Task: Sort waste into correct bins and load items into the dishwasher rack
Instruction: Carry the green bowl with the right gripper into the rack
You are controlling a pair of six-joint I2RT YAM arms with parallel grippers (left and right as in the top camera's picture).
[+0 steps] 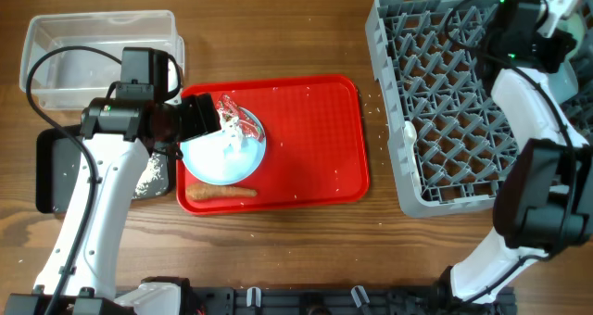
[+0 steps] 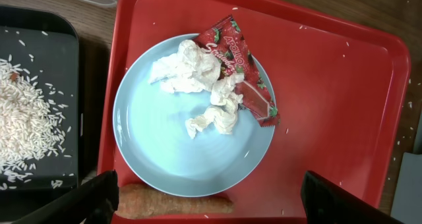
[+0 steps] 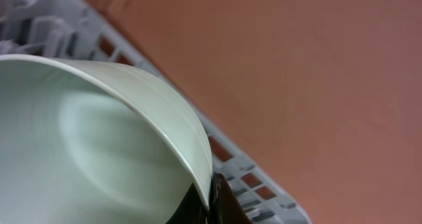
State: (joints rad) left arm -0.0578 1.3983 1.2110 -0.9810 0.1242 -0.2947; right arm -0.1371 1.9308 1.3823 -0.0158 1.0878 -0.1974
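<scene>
The rack's far wires are empty, so my right gripper will next lower the pale-green bowl (image 3: 99, 151) there, left in the overhead view.
A light-blue plate (image 1: 222, 157) sits on the red serving tray and holds crumpled red-and-white wrappers (image 1: 236, 122); both show in the left wrist view, plate (image 2: 171, 145), wrappers (image 2: 217, 72). An orange-brown food stick (image 1: 220, 193) lies by the plate's near rim (image 2: 171, 205). My left gripper (image 2: 208, 192) is open and empty, hovering over the plate (image 1: 199, 120). Rice grains (image 2: 26, 112) lie in the black tray (image 2: 39, 23). My right gripper (image 3: 211, 201) is shut on the rim of the pale-green bowl (image 3: 99, 151), above the far right corner of the dishwasher rack (image 1: 445, 120).
The clear tub (image 1: 102, 51) stands at the back left, behind the black tray (image 1: 51, 171). The red serving tray (image 1: 315, 139) lies between the bins and the rack. Loose grains are scattered on the red tray and the table. A small white piece (image 1: 409, 134) sits on the rack's left edge.
</scene>
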